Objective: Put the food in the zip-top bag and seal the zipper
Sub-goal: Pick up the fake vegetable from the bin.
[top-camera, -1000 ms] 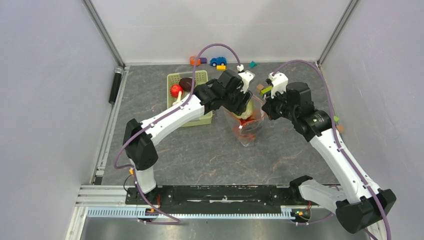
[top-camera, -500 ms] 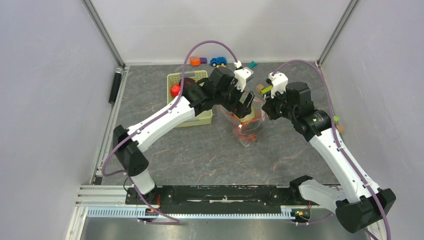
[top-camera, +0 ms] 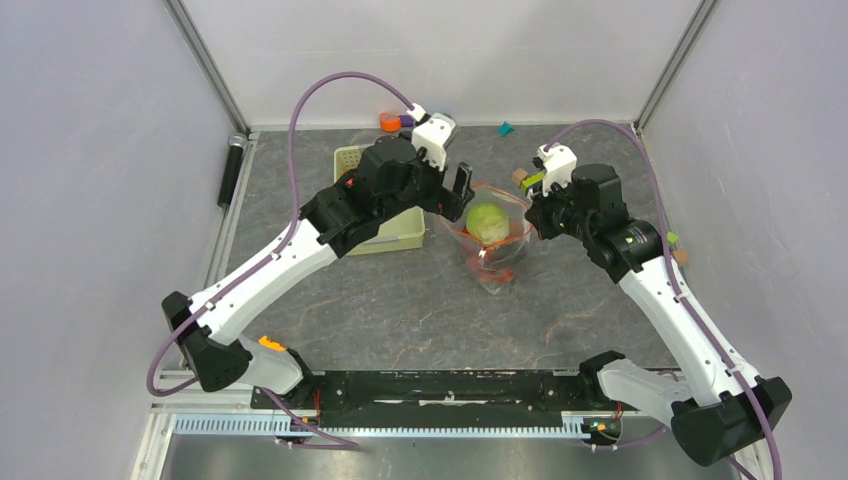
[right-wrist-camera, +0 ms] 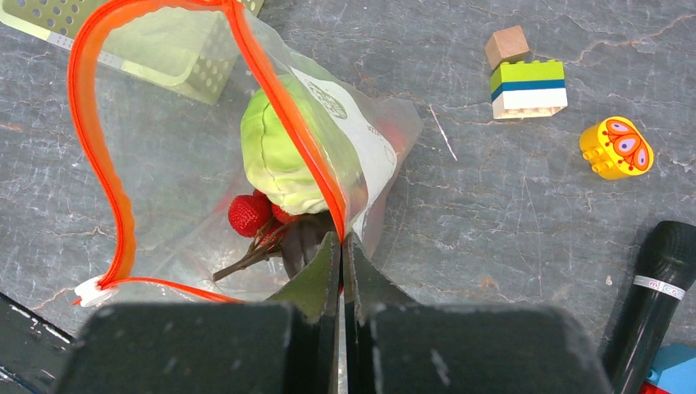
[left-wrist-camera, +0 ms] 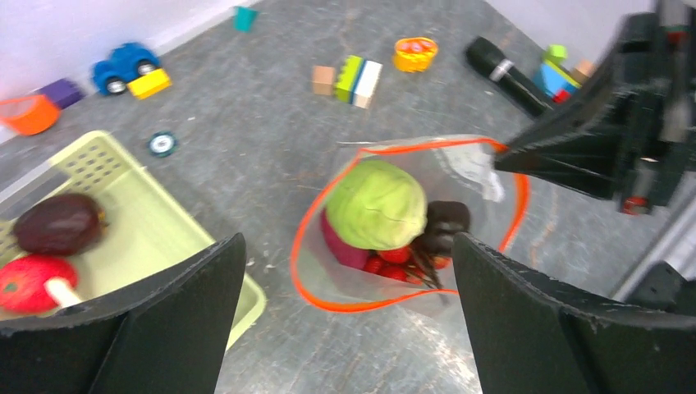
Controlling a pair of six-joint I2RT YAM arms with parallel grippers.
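I will next move my left gripper to its left in the top view, go down and close on a slim white stem (left-wrist-camera: 62, 292) that sticks out by the red fruit below.
The clear zip-top bag (top-camera: 497, 255) stands open on the table, its orange-red zipper (right-wrist-camera: 90, 123) forming a loop with a white slider (right-wrist-camera: 89, 289) at one end. Inside lie the green cabbage (left-wrist-camera: 377, 205), red strawberries (right-wrist-camera: 249, 213) and a dark purple piece (left-wrist-camera: 447, 220). My right gripper (right-wrist-camera: 341, 242) is shut on the bag's rim on the label side and holds the mouth up. My left gripper (left-wrist-camera: 349, 328) is open and empty, above and to the left of the bag. A dark purple fruit (left-wrist-camera: 57, 223) and a red fruit (left-wrist-camera: 29, 279) lie in the green basket (left-wrist-camera: 156, 238).
Toy blocks (right-wrist-camera: 529, 86), a yellow block (right-wrist-camera: 615, 148) and a black cylinder (right-wrist-camera: 657, 295) lie to the right of the bag. A blue car (left-wrist-camera: 123, 66) and an orange piece (left-wrist-camera: 29, 111) sit by the back wall. Another black cylinder (top-camera: 232, 170) lies at the table's left edge.
My left gripper let the cabbage go into the bag and drew back up and to the left, open. The right gripper has stayed shut on the rim.
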